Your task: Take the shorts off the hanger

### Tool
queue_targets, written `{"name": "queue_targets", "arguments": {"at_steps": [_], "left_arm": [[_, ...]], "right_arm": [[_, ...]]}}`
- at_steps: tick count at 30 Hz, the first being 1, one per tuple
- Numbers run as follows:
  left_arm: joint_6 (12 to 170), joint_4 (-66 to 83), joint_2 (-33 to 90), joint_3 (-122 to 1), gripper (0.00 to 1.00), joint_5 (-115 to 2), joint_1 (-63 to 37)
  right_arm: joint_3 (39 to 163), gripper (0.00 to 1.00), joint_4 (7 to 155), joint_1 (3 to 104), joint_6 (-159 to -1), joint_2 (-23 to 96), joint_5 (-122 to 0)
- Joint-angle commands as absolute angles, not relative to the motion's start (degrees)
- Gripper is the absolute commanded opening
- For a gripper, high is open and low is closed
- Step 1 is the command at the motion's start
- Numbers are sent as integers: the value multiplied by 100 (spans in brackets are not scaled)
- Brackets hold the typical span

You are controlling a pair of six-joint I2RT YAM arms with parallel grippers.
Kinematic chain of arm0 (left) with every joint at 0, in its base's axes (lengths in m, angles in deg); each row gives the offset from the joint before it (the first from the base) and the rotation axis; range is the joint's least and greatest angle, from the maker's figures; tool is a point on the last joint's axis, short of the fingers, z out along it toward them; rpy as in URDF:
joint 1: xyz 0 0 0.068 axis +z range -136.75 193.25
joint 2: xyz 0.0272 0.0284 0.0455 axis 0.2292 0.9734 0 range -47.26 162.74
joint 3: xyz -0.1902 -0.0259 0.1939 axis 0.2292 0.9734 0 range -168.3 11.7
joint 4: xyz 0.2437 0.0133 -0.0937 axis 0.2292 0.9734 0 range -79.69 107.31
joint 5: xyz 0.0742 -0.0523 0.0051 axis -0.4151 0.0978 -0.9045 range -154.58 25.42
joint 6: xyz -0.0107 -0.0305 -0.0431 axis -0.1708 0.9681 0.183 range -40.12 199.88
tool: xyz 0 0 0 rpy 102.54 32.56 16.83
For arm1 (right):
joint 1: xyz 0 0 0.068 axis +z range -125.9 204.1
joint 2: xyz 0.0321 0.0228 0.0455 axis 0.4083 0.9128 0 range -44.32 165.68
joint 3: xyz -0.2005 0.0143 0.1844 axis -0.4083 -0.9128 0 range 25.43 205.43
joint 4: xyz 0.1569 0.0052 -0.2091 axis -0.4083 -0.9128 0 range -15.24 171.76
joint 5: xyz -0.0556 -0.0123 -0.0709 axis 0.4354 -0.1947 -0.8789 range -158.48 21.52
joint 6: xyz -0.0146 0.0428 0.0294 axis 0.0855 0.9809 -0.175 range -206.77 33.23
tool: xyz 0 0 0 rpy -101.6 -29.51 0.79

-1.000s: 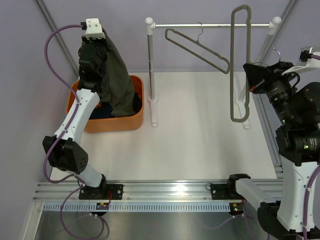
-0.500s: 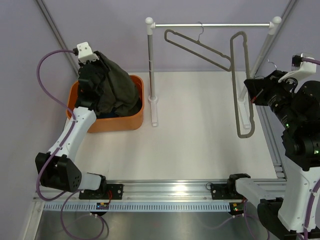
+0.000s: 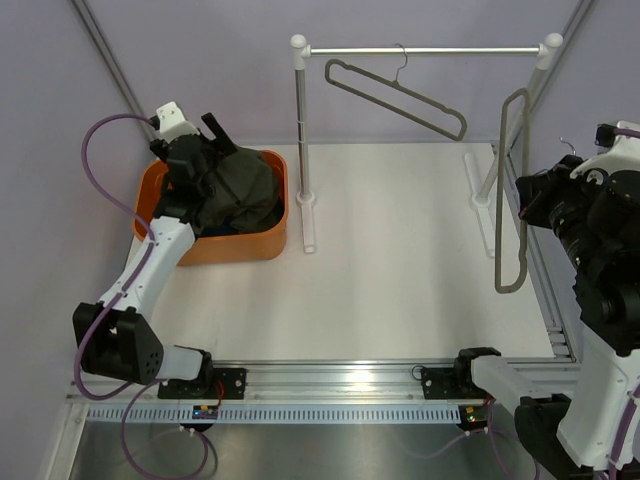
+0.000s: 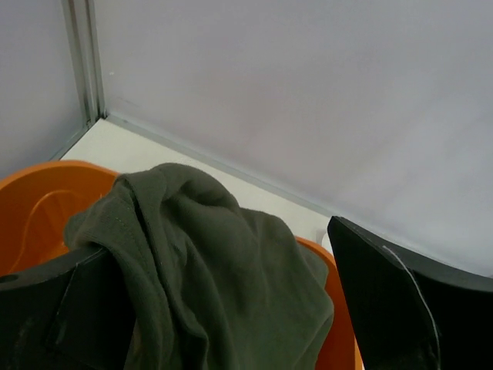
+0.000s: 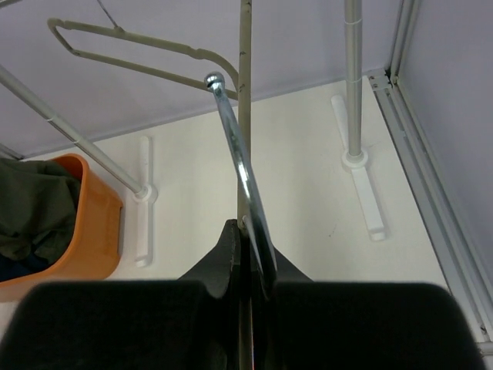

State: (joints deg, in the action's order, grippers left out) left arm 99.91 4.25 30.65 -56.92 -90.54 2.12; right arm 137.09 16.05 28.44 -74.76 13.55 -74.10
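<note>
I need to move my right gripper outward to the bar's empty part [image 3: 481, 51] next and let go of the hanger's hook over it, because this hanger is bare and still off the bar.
The olive green shorts [image 3: 248, 185] lie bunched in the orange basket [image 3: 275, 240], over a bit of navy shorts [image 3: 228, 226]. My left gripper [image 3: 212, 150] hovers just above them, open; in the left wrist view the olive cloth [image 4: 231, 285] lies loose between the spread fingers [image 4: 400, 308], draped against the left one. My right gripper [image 5: 250, 231] is shut on the metal hook [image 5: 235, 146] of a bare grey hanger [image 3: 512, 190], which hangs off the rail at the right edge.
A second bare grey hanger [image 3: 400, 95] hangs on the rail [image 3: 420, 50] of the white rack, whose posts [image 3: 300, 130] stand mid-table and at the back right. The enclosure's frame [image 3: 545, 290] runs along the right side.
My left gripper opened and sank toward the basket, and the olive shorts dropped into it. My right arm carried the bare hanger rightward, away from the rail.
</note>
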Motion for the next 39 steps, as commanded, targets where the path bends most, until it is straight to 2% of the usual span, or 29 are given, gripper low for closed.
{"name": "queue_targets", "arguments": {"at_steps": [1,9,18,24,30,39], "left_arm": [[10308,643,2606,-5835,99,-9473,218],[10457,1689,2034,-6309,99,-9201,218],[10150,2621,1909,-6967,99,-9438,226],[10203,2289,1682,-6705,99,-9192,227],[10106,2270,1655,-6670,99,-9227,227],[10150,2253,1629,-6564,99,-9148,226]], "right_arm": [[14003,0,1444,2823,-7937,1877,-7639],[14022,0,1514,2823,-8193,2590,-8271],[14039,0,2743,2805,-8527,3495,-8763],[14241,0,3087,2788,-8842,4145,-7860],[13864,0,3202,2788,-8713,4032,-7086],[12879,0,3017,2779,-8580,3013,-6654]]}}
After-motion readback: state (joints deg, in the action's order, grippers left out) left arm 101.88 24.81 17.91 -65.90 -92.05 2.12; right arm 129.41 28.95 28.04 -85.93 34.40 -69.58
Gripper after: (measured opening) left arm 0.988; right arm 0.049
